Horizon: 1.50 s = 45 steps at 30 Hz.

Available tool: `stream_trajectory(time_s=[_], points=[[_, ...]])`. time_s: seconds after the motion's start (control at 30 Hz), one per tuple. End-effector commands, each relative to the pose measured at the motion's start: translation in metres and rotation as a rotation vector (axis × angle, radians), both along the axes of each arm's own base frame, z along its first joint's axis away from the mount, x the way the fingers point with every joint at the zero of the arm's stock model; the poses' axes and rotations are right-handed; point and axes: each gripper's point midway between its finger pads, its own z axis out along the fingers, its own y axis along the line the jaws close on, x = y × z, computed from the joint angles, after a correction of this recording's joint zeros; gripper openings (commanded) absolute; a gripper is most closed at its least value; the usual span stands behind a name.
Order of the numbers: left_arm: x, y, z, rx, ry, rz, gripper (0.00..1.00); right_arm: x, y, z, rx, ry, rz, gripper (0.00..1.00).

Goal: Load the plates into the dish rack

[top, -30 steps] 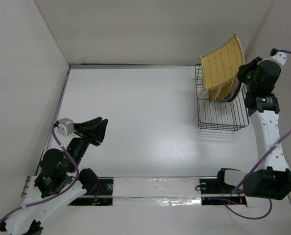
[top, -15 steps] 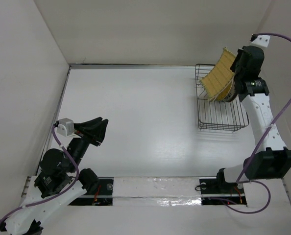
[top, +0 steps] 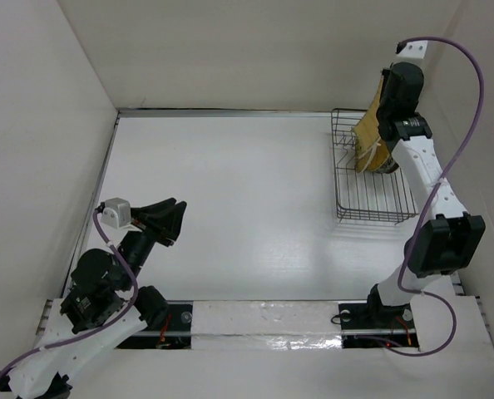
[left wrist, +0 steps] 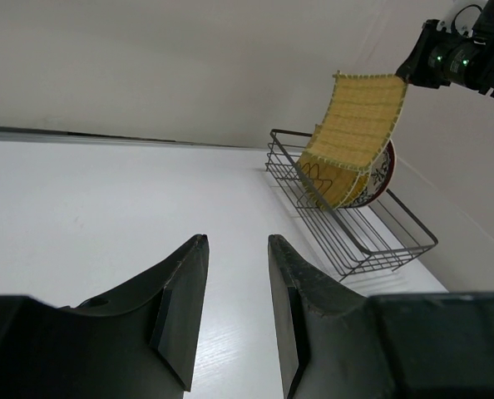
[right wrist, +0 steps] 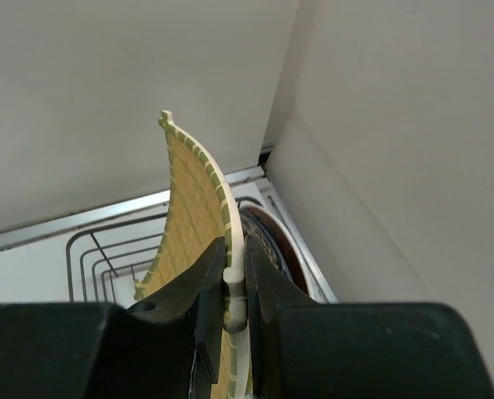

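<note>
My right gripper goes down and back next, away from the red-edged plate, then toward the rack's empty wires [top: 347, 155] [right wrist: 124, 262].
The black wire dish rack [top: 372, 187] stands at the far right of the table; it also shows in the left wrist view [left wrist: 359, 229]. My right gripper [top: 386, 108] is shut on the edge of the square woven mat [top: 368, 133], holding it upright over the rack's far end. In the right wrist view my right gripper [right wrist: 234, 283] pinches the mat [right wrist: 193, 208] edge-on. A red-edged plate [right wrist: 282, 249] stands in the rack right behind it. Round yellow discs [left wrist: 334, 184] lean in the rack under the mat [left wrist: 359, 116]. My left gripper [top: 165, 218] is open and empty at the near left.
White walls close in the table on the left, back and right; the right wall [right wrist: 397, 166] is close beside the rack. The right arm [top: 434, 199] reaches along the rack's right side.
My right gripper has swung left and farther back with the mat. The mat has turned from face-on to nearly edge-on over the rack. The left arm has barely moved.
</note>
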Motion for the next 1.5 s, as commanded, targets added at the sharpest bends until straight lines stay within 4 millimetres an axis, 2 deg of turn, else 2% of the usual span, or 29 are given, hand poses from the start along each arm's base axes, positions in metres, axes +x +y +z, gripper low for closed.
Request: stream_trajectory(time_s=[0.0, 0.17, 0.33, 0.47, 0.5, 0.53, 0.7, 0.73, 0.8, 0.87, 0.93, 1.0, 1.07, 1.1, 1.13, 1.2, 1.23, 1.3, 1.33, 1.43, 1.47], points=[[0.004, -0.001, 0.008, -0.022, -0.016, 0.014, 0.32, -0.001, 0.002, 0.086, -0.074, -0.257, -0.035, 0.00], [0.007, -0.001, 0.006, -0.014, -0.009, 0.023, 0.32, 0.015, 0.019, 0.079, -0.120, -0.275, -0.007, 0.00], [0.008, -0.001, 0.005, -0.012, -0.005, 0.029, 0.32, 0.030, 0.029, 0.055, -0.122, -0.267, 0.021, 0.00], [0.009, -0.002, 0.005, -0.009, -0.005, 0.028, 0.32, 0.033, 0.042, 0.043, -0.145, -0.268, 0.064, 0.00], [0.008, -0.002, 0.005, -0.009, -0.005, 0.027, 0.32, 0.035, 0.045, 0.030, -0.151, -0.247, 0.080, 0.00], [0.008, -0.002, 0.005, -0.010, -0.006, 0.027, 0.32, 0.035, 0.046, 0.026, -0.156, -0.242, 0.091, 0.00], [0.008, -0.003, 0.005, -0.010, -0.007, 0.020, 0.32, 0.032, 0.048, 0.009, -0.174, -0.242, 0.110, 0.00], [0.008, -0.003, 0.005, -0.010, -0.007, 0.020, 0.32, 0.031, 0.049, -0.001, -0.177, -0.227, 0.120, 0.00], [0.008, -0.004, 0.005, -0.009, -0.006, 0.017, 0.32, 0.028, 0.049, -0.003, -0.172, -0.239, 0.122, 0.00], [0.008, -0.004, 0.005, -0.008, -0.007, 0.016, 0.32, 0.024, 0.048, -0.018, -0.171, -0.235, 0.121, 0.00], [0.008, -0.005, 0.004, -0.006, -0.006, 0.016, 0.32, 0.018, 0.052, -0.022, -0.172, -0.249, 0.127, 0.00], [0.009, -0.005, 0.004, -0.006, -0.004, 0.016, 0.32, 0.011, 0.055, -0.037, -0.176, -0.258, 0.118, 0.00], [0.009, -0.006, 0.004, -0.005, -0.004, 0.013, 0.32, 0.000, 0.060, -0.034, -0.189, -0.310, 0.093, 0.00], [0.009, -0.006, 0.003, -0.004, -0.003, 0.013, 0.32, -0.004, 0.061, -0.050, -0.199, -0.291, 0.086, 0.00], [0.009, -0.006, 0.003, -0.002, -0.002, 0.013, 0.32, -0.009, 0.056, -0.054, -0.197, -0.293, 0.057, 0.00], [0.009, -0.006, 0.004, -0.003, -0.003, 0.011, 0.32, -0.014, 0.067, -0.069, -0.190, -0.290, 0.074, 0.00], [0.009, -0.006, 0.004, -0.003, -0.003, 0.011, 0.32, -0.017, 0.064, -0.075, -0.183, -0.284, 0.058, 0.00], [0.009, -0.006, 0.004, -0.002, -0.002, 0.011, 0.32, -0.020, 0.071, -0.084, -0.154, -0.288, 0.056, 0.00], [0.009, -0.007, 0.003, -0.001, -0.001, 0.011, 0.32, -0.025, 0.067, -0.096, -0.148, -0.271, 0.033, 0.00], [0.009, -0.008, 0.003, 0.002, 0.001, 0.008, 0.32, -0.029, 0.067, -0.106, -0.075, -0.277, 0.027, 0.07], [0.010, -0.008, 0.002, 0.003, 0.002, 0.010, 0.32, -0.029, 0.072, -0.115, -0.039, -0.265, 0.042, 0.17]])
